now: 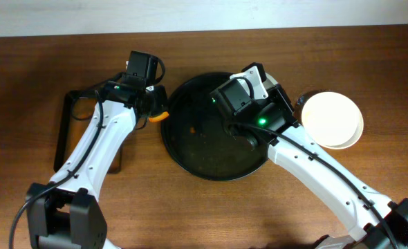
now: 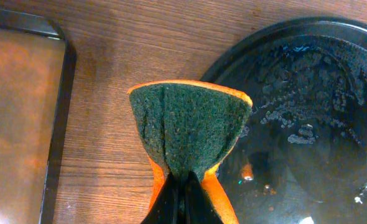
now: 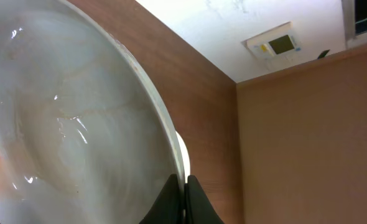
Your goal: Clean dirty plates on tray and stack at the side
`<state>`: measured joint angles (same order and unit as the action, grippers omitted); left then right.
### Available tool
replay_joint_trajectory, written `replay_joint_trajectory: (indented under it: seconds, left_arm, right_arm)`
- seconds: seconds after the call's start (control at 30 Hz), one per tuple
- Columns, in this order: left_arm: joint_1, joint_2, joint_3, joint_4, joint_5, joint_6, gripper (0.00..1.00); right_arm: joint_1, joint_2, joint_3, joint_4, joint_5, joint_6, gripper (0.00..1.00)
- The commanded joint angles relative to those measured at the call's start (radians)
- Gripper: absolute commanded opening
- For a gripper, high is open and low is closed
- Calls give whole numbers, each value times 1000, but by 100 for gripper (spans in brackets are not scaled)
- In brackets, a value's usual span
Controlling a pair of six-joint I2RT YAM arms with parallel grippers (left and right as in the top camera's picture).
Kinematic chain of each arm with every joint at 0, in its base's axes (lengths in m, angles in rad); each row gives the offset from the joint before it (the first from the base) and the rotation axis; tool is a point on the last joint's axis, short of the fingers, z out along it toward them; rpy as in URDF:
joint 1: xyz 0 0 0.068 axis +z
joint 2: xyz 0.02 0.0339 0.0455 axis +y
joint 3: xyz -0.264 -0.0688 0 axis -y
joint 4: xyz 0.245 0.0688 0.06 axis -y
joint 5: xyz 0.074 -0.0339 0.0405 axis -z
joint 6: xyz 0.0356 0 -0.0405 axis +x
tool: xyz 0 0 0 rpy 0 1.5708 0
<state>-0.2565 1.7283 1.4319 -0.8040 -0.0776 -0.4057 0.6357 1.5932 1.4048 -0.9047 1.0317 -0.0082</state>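
Note:
The white plates are already stacked, so next I need to swing my right gripper past the tray's rim toward them and turn the tilted plate flatter over their tray-side edge (image 1: 307,120).
The round black tray (image 1: 204,149) lies mid-table; in the left wrist view its wet floor (image 2: 308,93) carries droplets and small orange specks. My left gripper (image 2: 185,186) is shut on a folded orange sponge with a green scouring face (image 2: 190,124), held over the tray's left rim (image 1: 159,116). My right gripper (image 3: 185,186) is shut on the rim of a pale grey plate (image 3: 78,124), held tilted up on edge, with an orange-red smear at its left. In the overhead view that gripper and plate are mostly hidden under the right wrist. Two white plates (image 1: 332,119) sit stacked right of the tray.
A smaller rectangular dark tray with a brownish bottom (image 2: 22,112) lies left of the sponge, partly under the left arm in the overhead view (image 1: 66,131). The wooden table's far edge meets a pale wall at the top.

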Motion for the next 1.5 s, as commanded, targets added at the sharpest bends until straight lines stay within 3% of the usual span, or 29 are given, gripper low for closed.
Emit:
replay_joint_trajectory:
  seconds: [0.0, 0.3, 0.57, 0.73, 0.8, 0.97, 1.13, 1.2, 1.23, 1.43, 1.47]
  left_arm:
    - [4, -5, -2, 2, 12, -8, 1]
    - [4, -5, -2, 2, 12, -8, 1]
    - [4, -5, -2, -12, 21, -7, 1]
    - [9, -5, -2, -55, -88, 36, 1]
    - [39, -5, -2, -60, -114, 94, 1]
    - [171, -5, -2, -83, -114, 109, 1]
    - [282, 0, -12, -48, -113, 319, 1]
    - [338, 22, -22, -21, -42, 386, 1]
    - [390, 42, -29, -8, 101, 389, 1]
    - [548, 140, -31, 15, 481, 389, 1]
    - [580, 167, -31, 19, 563, 410, 1]
  right_arm:
    - [8, -14, 8, 3, 54, 4, 4]
    - [7, -14, 8, 10, 63, 15, 4]
    - [-36, -14, 7, 9, 42, 215, 4]
    - [-209, -18, 9, -8, -129, 334, 4]
    - [-346, -18, 15, -5, -278, 340, 4]
    - [-641, -17, 15, -4, -603, 340, 4]
    - [-904, 0, 13, -5, -930, 338, 4]
    - [-982, 24, 9, -4, -1065, 318, 4]
    - [-1008, 43, 7, 0, -1125, 277, 4]
    - [-1009, 106, 7, -19, -1156, 248, 10]
    - [-1008, 122, 7, -26, -1159, 249, 16]
